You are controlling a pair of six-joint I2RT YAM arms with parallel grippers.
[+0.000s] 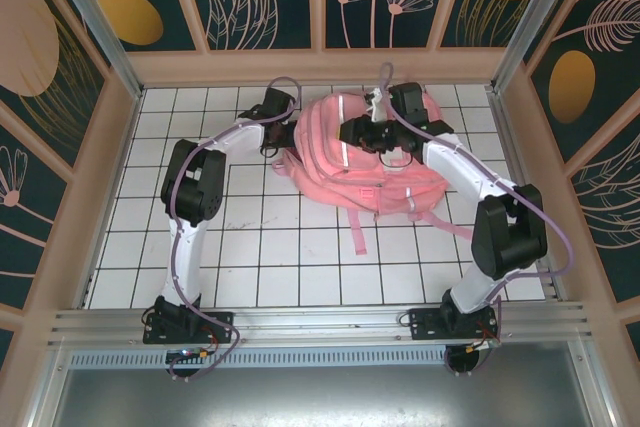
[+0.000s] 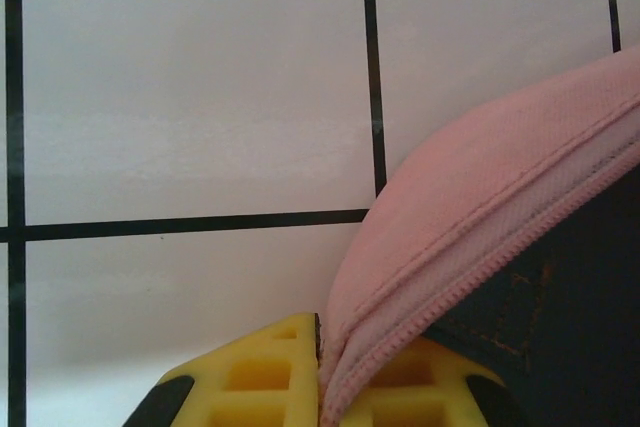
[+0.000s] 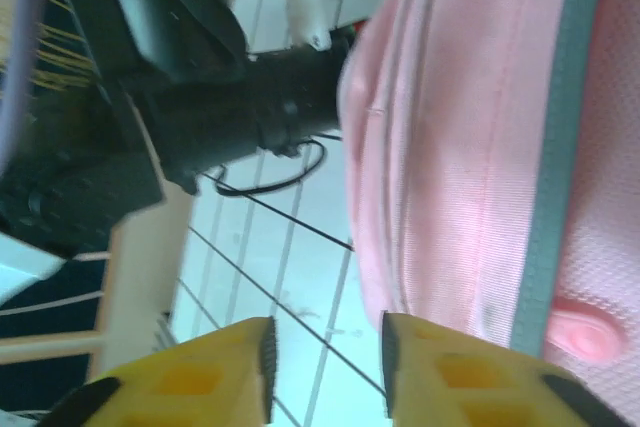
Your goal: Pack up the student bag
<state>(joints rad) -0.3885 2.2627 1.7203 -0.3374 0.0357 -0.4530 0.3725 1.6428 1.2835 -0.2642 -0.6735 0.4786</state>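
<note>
The bag (image 1: pixel 370 175) is crooked near the back wall. I will pull the bag's pink zipper edge back toward my base with my left gripper next, and then open my fingers.
The student bag (image 1: pixel 370 175) is a large pink backpack lying flat on the white tiled table, toward the back centre. My left gripper (image 1: pixel 284 143) is at the bag's left edge. In the left wrist view it (image 2: pixel 322 347) is shut on the student bag's pink zipper edge (image 2: pixel 470 207), with dark lining (image 2: pixel 570 297) showing behind the zipper. My right gripper (image 1: pixel 356 133) hovers over the top of the bag. In the right wrist view it (image 3: pixel 325 347) stands open with nothing between its fingers, beside the bag's pink side (image 3: pixel 470 127) and its pale strip (image 3: pixel 555 177).
A loose pink strap (image 1: pixel 357 232) trails from the bag toward the front. Wooden-framed patterned walls (image 1: pixel 120 147) enclose the table on three sides. The left arm's black wrist (image 3: pixel 200 87) is close in the right wrist view. Bare tiles (image 1: pixel 300 267) lie in front of the bag.
</note>
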